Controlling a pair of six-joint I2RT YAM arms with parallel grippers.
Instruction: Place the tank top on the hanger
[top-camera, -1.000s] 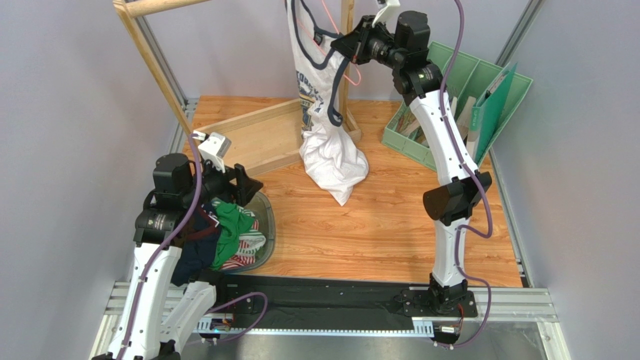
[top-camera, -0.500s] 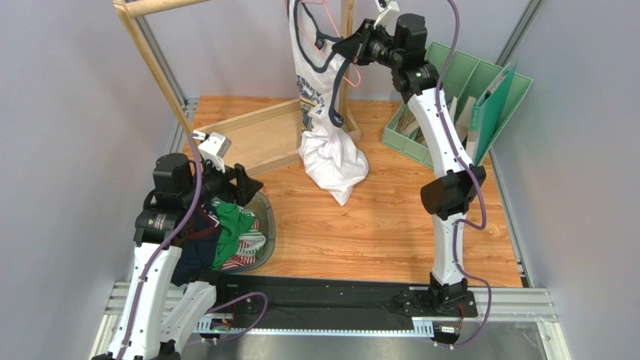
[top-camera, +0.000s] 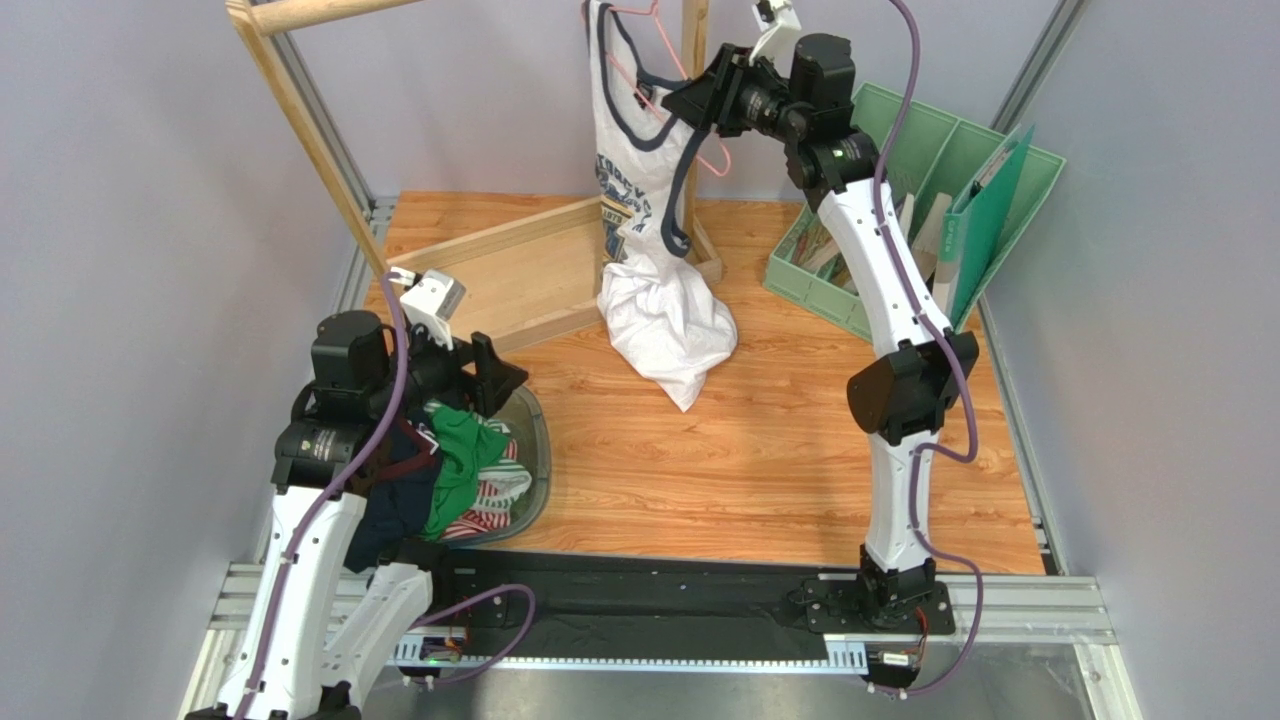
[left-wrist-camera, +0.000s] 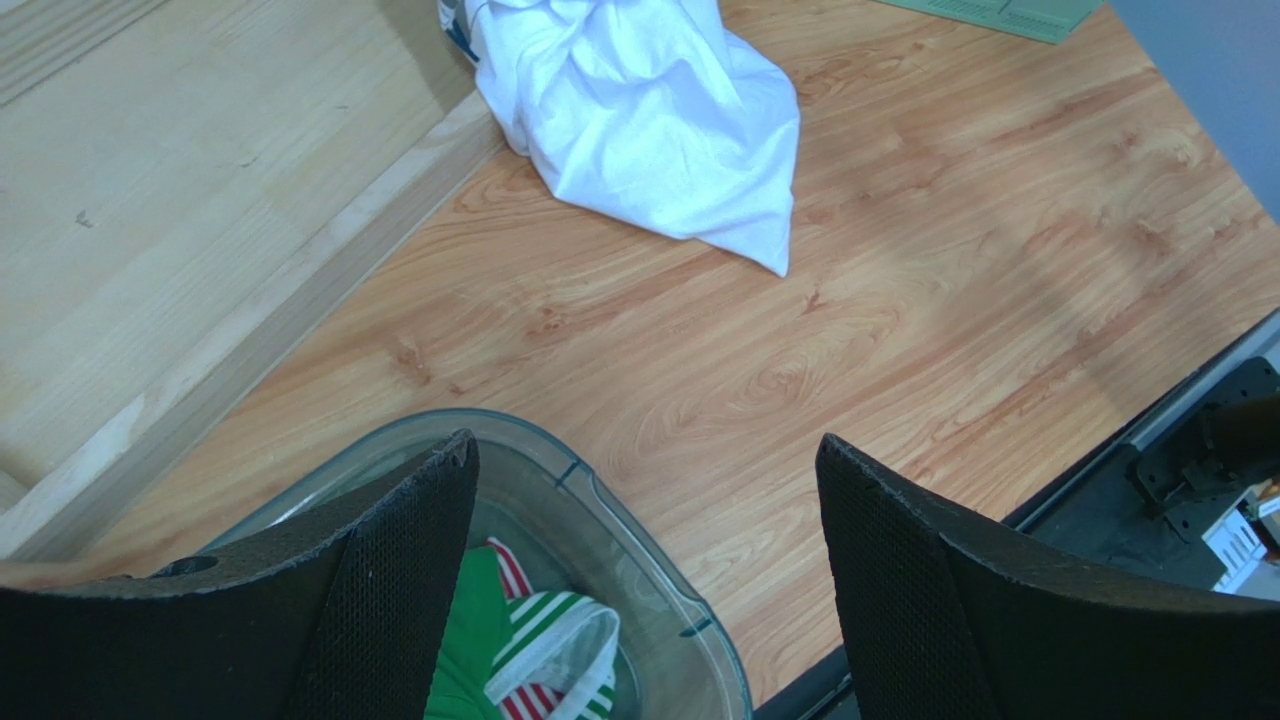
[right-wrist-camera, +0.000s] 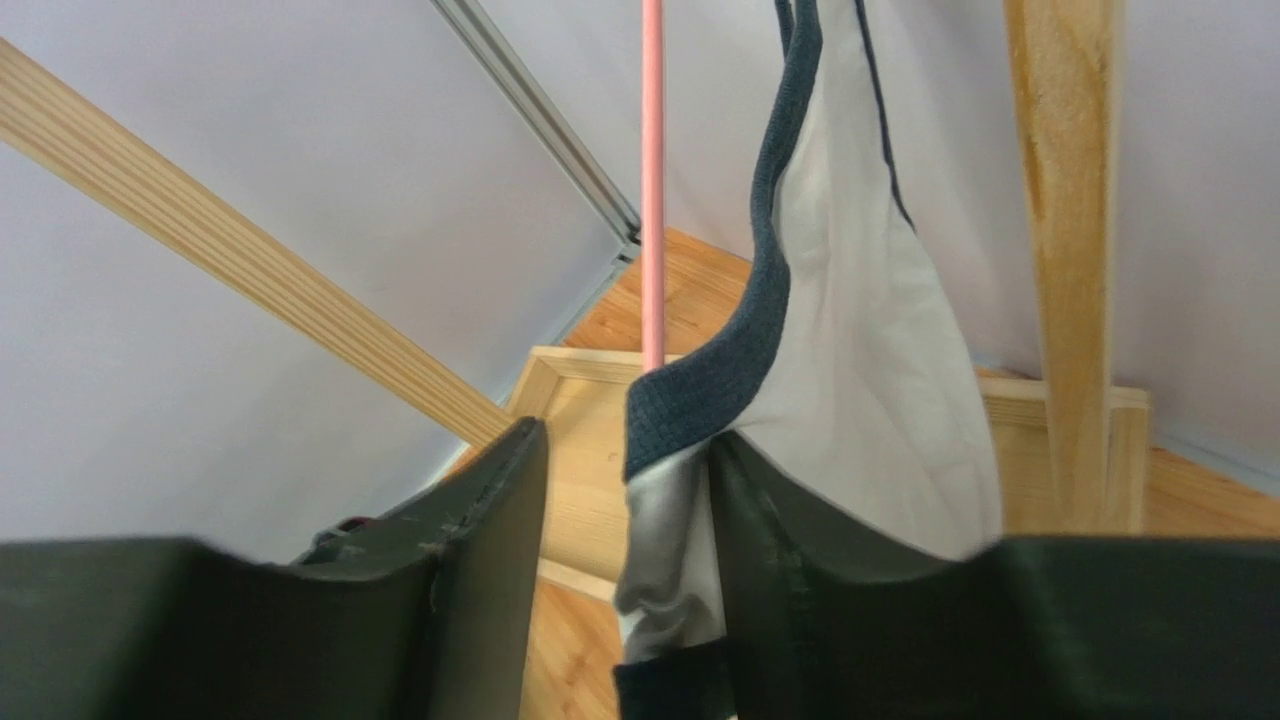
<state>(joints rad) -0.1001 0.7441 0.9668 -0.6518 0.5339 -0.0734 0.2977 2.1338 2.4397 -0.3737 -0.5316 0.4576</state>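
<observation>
I will move my left gripper from the clear bin (left-wrist-camera: 661, 585) outward and down to the bunched white cloth, as the cloth's hem lies heaped on the tabletop.
The white tank top (top-camera: 646, 285) with navy trim hangs at the back from the pink wire hanger (top-camera: 718, 150), and its hem is bunched on the table. My right gripper (top-camera: 679, 102) is high up at the top's navy-edged strap. In the right wrist view its jaws (right-wrist-camera: 624, 443) stand apart around the strap (right-wrist-camera: 872, 345). The cloth lies against the right finger, with a gap to the left finger. The pink wire (right-wrist-camera: 652, 180) rises just behind. My left gripper (top-camera: 489, 375) is open and empty over the clear bin (left-wrist-camera: 661, 585). The top's hem also shows in the left wrist view (left-wrist-camera: 646, 120).
The wooden rack post (top-camera: 694, 30) stands just right of the hanging top, with its slanted rail (top-camera: 301, 120) and wooden base tray (top-camera: 511, 278) to the left. The clear bin (top-camera: 529, 450) holds a green garment (top-camera: 466, 458) and striped clothes. A green file organizer (top-camera: 902, 195) stands back right.
My right gripper has shifted slightly left and down at the strap, and the top's upper part moved a little with it. The left arm has barely moved.
</observation>
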